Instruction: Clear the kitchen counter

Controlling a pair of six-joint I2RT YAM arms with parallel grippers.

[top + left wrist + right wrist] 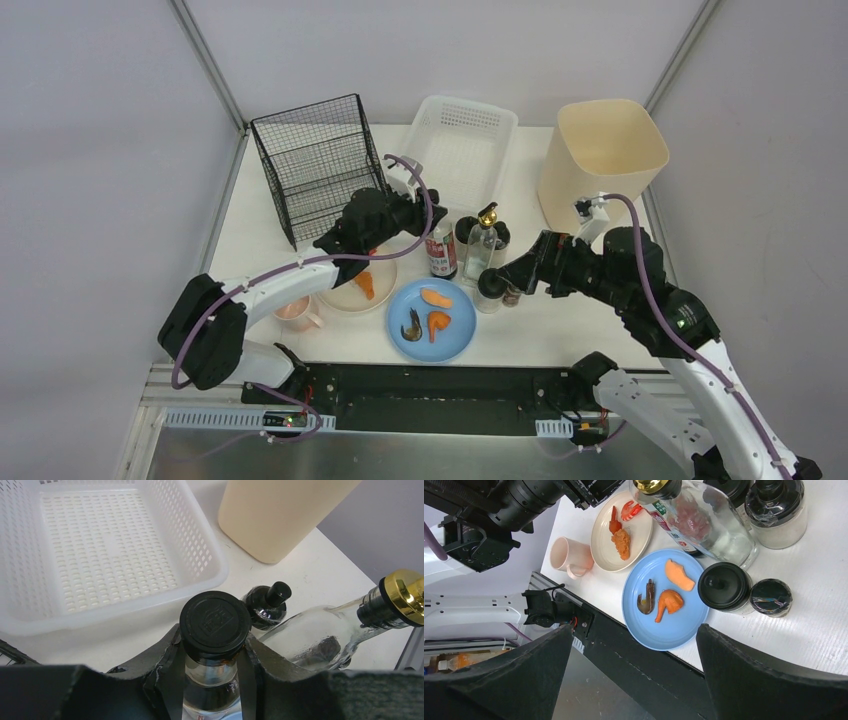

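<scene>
My left gripper should next rise outward and left in the top view, then lower and release the dark sauce bottle in the wire basket's far corner (345, 148), which is empty.
The white kitchen counter (585, 322) holds bottles, jars and plates. My left gripper (430, 233) is shut on the neck of a dark sauce bottle (441, 252) with a black cap (215, 624); its fingers (172, 652) clamp just under the cap. A clear glass bottle with a gold cap (482, 243) stands right beside it and also shows in the left wrist view (320, 640). My right gripper (517, 270) is open and empty, above two black-lidded jars (725, 586) next to a blue plate (659, 625) with food pieces.
A white perforated basket (462, 150) and a black wire basket (318, 165) stand at the back, a cream bin (600, 155) at the back right. A cream plate with food (358, 287) and a pink mug (297, 312) sit front left.
</scene>
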